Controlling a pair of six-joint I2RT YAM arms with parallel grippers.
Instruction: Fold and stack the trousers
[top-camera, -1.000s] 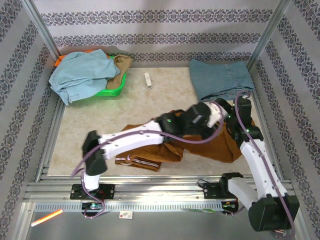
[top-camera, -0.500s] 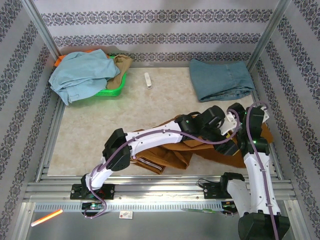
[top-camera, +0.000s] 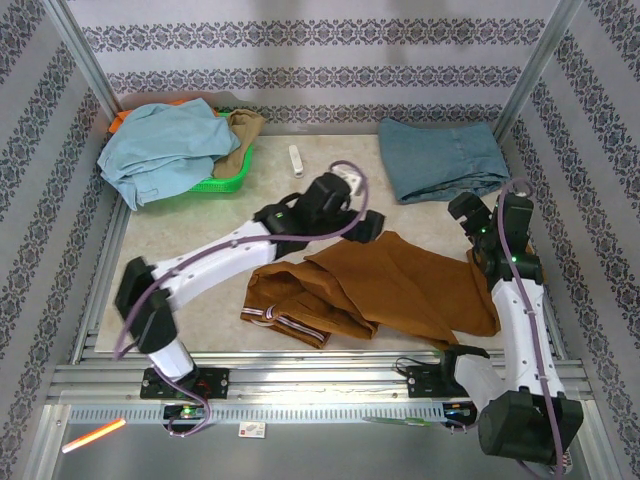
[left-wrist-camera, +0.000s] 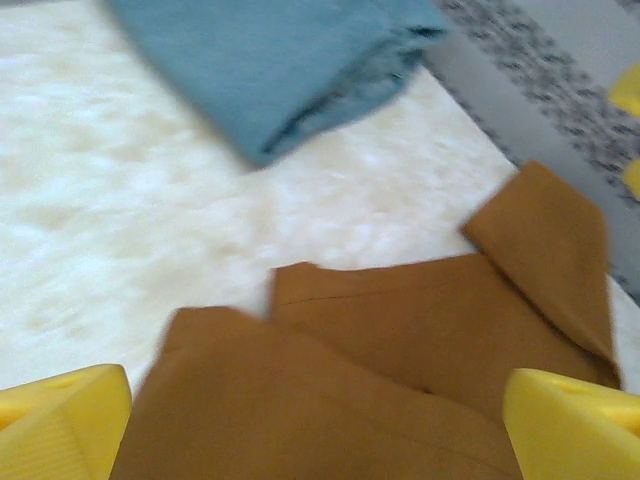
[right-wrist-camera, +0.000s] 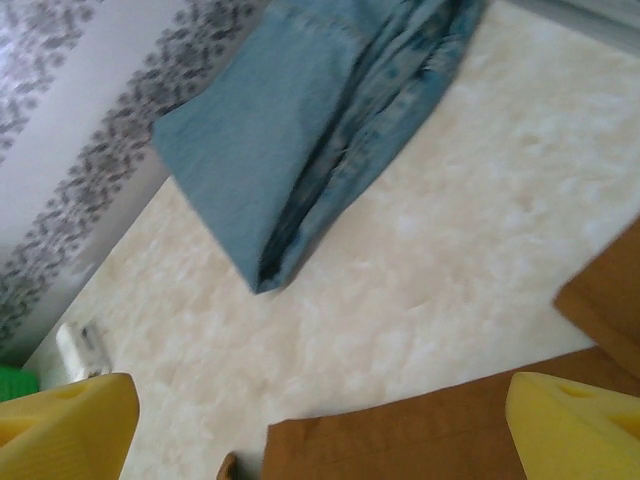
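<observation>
My left gripper is going back over the brown folds next and down onto the trousers' waist corner (top-camera: 254, 286), because the trousers' waist end lies bunched by its striped lining.
The rust-brown trousers (top-camera: 400, 285) lie folded over on the table's near middle, with the striped waistband lining (top-camera: 285, 322) showing at their near left edge. My left gripper (top-camera: 364, 228) hovers over the trousers' far edge, open, and its yellow fingertips (left-wrist-camera: 62, 425) stand wide apart above the brown cloth (left-wrist-camera: 400, 330) with nothing between them. My right gripper (top-camera: 463, 213) hangs open just beyond the trousers' far right corner. In its wrist view the gripper (right-wrist-camera: 320, 430) spans bare table and a strip of the brown cloth (right-wrist-camera: 430, 445).
A folded blue denim piece (top-camera: 440, 160) lies at the back right, also seen as denim (right-wrist-camera: 320, 130) from the right wrist. A green basket (top-camera: 228, 178) at back left holds a pale blue garment (top-camera: 160, 145). A small white object (top-camera: 295, 160) lies behind the middle.
My left gripper has opened, let go of the trousers and drawn back left. The cloth now lies flatter and spread to the right. My right gripper moved slightly to the right.
</observation>
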